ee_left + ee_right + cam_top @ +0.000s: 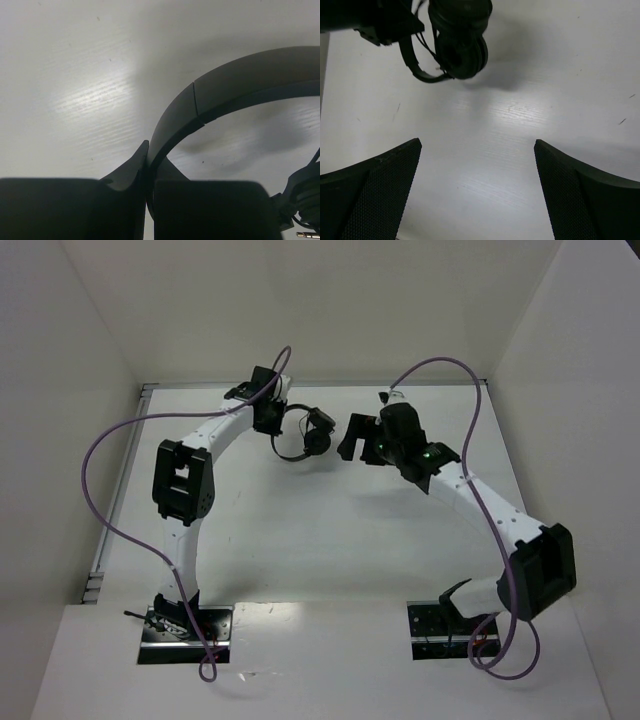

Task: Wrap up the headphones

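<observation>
The left gripper should bring the headphones (305,436) back toward the robot's base and down onto the bare tabletop to let go of the arched headband, because they are hanging above the tabletop.
The black headphones (305,436) hang at the back middle of the table, held by the headband. My left gripper (268,420) is shut on that thin arched headband (220,92), which curves up and right out of the closed fingers (127,172). An ear pad with cord wound at it (461,50) shows at the top of the right wrist view; the metal plug tip (307,234) pokes in at the lower right of the left wrist view. My right gripper (352,440) stands open just right of the ear pads, nothing between its fingers (395,180).
White walls close in the table at the back and both sides. A metal rail (115,510) runs along the left edge. Purple arm cables (110,490) loop above both arms.
</observation>
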